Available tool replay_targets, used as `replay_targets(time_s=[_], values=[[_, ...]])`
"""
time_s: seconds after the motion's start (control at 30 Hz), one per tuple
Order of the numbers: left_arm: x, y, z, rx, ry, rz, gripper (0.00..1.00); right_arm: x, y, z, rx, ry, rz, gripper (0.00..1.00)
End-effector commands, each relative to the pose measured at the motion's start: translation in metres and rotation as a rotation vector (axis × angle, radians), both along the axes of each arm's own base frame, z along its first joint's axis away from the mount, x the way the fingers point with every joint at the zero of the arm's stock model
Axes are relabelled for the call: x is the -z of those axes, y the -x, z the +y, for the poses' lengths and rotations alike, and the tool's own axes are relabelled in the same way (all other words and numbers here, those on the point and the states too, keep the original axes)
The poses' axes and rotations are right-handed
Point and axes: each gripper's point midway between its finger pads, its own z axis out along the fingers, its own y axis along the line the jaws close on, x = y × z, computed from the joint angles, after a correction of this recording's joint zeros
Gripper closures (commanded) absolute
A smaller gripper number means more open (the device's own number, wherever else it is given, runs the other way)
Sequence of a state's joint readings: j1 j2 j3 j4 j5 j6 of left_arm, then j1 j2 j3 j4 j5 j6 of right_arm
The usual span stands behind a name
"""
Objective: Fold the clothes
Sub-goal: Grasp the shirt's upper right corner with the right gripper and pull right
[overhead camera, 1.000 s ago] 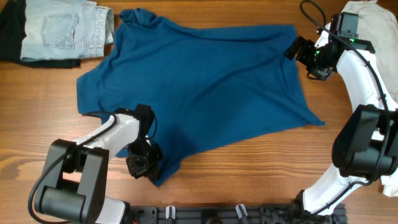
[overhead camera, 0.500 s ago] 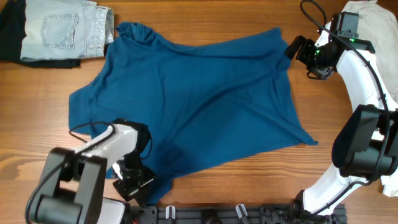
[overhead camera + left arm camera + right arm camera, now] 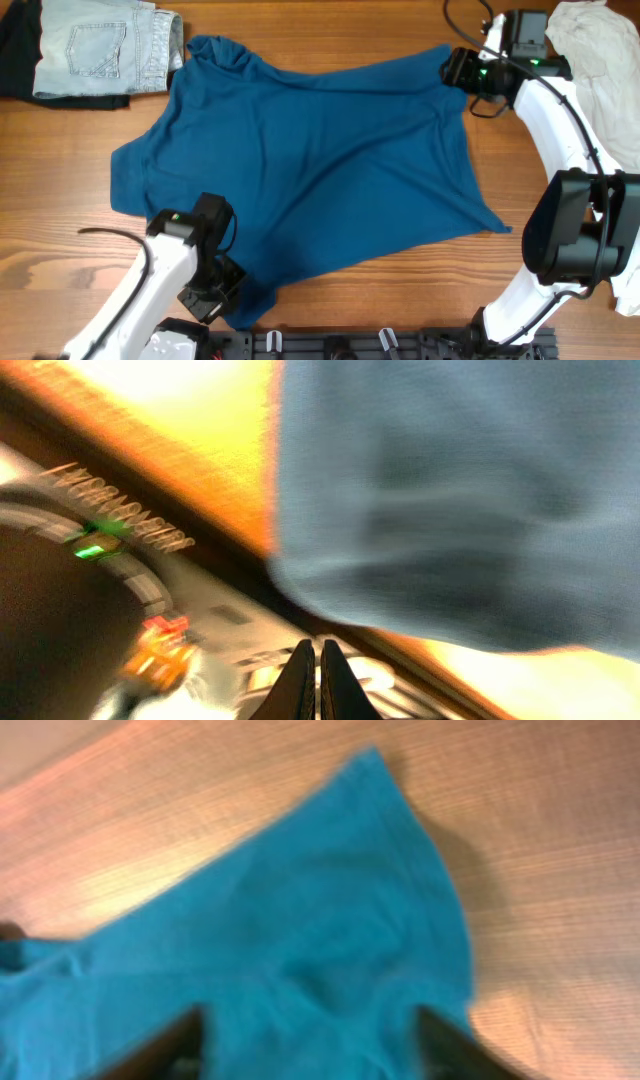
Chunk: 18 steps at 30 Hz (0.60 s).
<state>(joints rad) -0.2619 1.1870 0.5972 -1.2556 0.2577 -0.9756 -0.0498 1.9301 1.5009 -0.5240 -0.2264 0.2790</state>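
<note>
The shirt's near corner is spread out by the table's front edge and my left gripper is shut with no cloth in it, so it should move outward over that corner's hem (image 3: 243, 317) (image 3: 300, 585) and open its fingers next.
A blue T-shirt (image 3: 310, 160) lies spread and rumpled on the wooden table. My left gripper (image 3: 212, 290) is at the shirt's near left corner, by the table's front edge. In the blurred left wrist view its fingers (image 3: 320, 680) are pressed together with nothing between them, and the shirt's hem (image 3: 470, 500) lies just beyond the tips. My right gripper (image 3: 458, 70) hovers over the shirt's far right corner. In the right wrist view it (image 3: 315, 1040) is partly open and closing, with the shirt's corner (image 3: 300, 920) below and between the fingers.
Folded light denim jeans (image 3: 100, 45) lie on a dark garment (image 3: 15, 50) at the far left. A pale crumpled garment (image 3: 600, 50) lies at the far right. A black rail (image 3: 350, 345) runs along the table's front edge.
The shirt slid left and toward the front, then stopped. My left arm has drawn back to the front left. My right gripper has moved left over the shirt's far right corner.
</note>
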Motion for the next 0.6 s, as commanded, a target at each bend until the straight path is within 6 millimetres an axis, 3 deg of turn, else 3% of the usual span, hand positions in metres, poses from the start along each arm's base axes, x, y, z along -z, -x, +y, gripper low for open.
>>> replay_targets(time_s=[0.0,0.07,0.13,0.3,0.37,0.47,0.57], values=[[-0.008,-0.021,-0.017,-0.021,0.103,-0.158,0.96,-0.012,-0.013,-0.004,0.01,0.04,-0.063,0.78],[-0.015,-0.039,-0.027,0.025,0.18,-0.283,0.96,-0.014,-0.016,-0.004,0.011,0.041,-0.079,0.92],[-0.022,-0.053,-0.033,0.051,0.218,-0.376,0.96,-0.013,-0.016,-0.004,0.015,0.038,-0.077,0.95],[-0.033,-0.077,-0.04,0.093,0.259,-0.525,0.96,0.021,-0.003,-0.007,0.06,0.022,0.05,0.96],[-0.035,-0.085,-0.043,0.108,0.269,-0.565,0.96,0.046,0.009,-0.006,0.061,0.022,0.139,0.96],[-0.039,-0.096,-0.046,0.111,0.279,-0.61,0.89,0.073,0.028,-0.008,0.084,0.019,0.261,0.96],[-0.043,-0.105,-0.048,0.114,0.288,-0.654,0.81,0.085,0.045,-0.009,0.086,0.02,0.341,0.96]])
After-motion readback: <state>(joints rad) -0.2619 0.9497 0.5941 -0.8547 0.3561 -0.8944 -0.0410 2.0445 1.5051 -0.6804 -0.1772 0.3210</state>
